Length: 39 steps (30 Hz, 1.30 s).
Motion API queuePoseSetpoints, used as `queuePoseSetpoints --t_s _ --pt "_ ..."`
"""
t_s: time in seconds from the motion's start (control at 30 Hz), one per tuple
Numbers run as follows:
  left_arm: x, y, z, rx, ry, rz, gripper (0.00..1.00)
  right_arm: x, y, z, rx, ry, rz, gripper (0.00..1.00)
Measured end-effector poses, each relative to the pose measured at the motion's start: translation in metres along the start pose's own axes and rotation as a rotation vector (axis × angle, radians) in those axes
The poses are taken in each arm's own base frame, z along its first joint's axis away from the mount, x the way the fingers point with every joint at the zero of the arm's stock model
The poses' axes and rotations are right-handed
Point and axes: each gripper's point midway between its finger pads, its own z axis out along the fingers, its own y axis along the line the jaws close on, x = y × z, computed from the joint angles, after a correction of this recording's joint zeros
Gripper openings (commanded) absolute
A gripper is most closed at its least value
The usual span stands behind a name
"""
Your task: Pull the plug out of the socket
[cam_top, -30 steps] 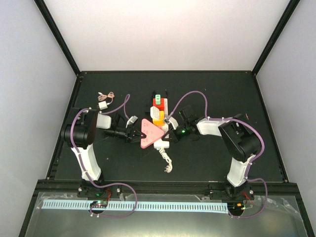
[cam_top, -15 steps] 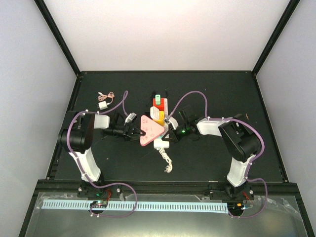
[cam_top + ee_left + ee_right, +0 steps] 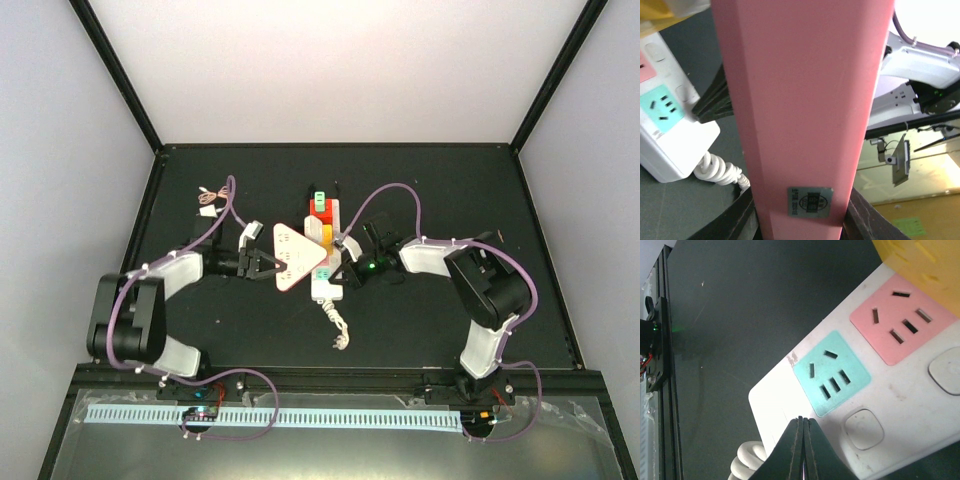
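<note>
The robot's left gripper will carry the plug outward and down and let go of it clear of the power strip, since open tabletop [image 3: 261, 191] beside the charger lies below and outward of the gripper.
The socket [image 3: 329, 289] is a long white power strip at the table's middle, with a coiled white cord [image 3: 339, 327] at its near end. My left gripper [image 3: 262, 265] is shut on a pink triangular plug [image 3: 297, 257] and holds it tilted, just left of the strip and clear of its outlets. In the left wrist view the plug [image 3: 800, 100] fills the middle and the strip [image 3: 670, 125] lies to the left. My right gripper [image 3: 801, 422] is shut and empty, its tips on the strip's end [image 3: 775, 405] beside a bare teal outlet [image 3: 832, 372].
Green [image 3: 320, 199], red [image 3: 318, 217] and yellow [image 3: 321, 238] plugs sit in the strip's far outlets. A bare pink outlet [image 3: 900, 325] lies beside the teal one. A small white charger with a thin cable [image 3: 210, 201] lies at the back left.
My left arm has risen, carrying the pink plug up, off the strip, with its pale, slotted outlet face showing. The right gripper has not moved.
</note>
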Motion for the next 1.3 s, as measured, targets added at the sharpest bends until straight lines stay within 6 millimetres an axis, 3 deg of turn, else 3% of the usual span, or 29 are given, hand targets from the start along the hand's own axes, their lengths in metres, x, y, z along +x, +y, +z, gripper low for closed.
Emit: queuePoseSetpoints --t_s 0.3,0.6,0.73,1.03,1.3 --pt "-0.008 -0.041 -0.008 -0.067 -0.059 0.195 0.02 -0.002 -0.002 -0.008 0.051 -0.001 -0.004 0.06" --pt "-0.056 -0.052 -0.023 -0.187 -0.136 0.281 0.02 -0.016 0.006 -0.022 0.079 -0.041 -0.056 0.06" --pt "-0.08 -0.041 -0.029 -0.275 -0.194 0.268 0.02 -0.021 0.009 -0.028 0.085 -0.059 -0.073 0.06" --pt "-0.156 0.011 -0.06 -0.5 -0.389 0.175 0.02 -0.027 0.009 -0.036 0.096 -0.082 -0.081 0.07" --pt "-0.206 0.046 -0.075 -0.58 -0.484 0.105 0.01 -0.028 0.009 -0.037 0.096 -0.087 -0.084 0.08"
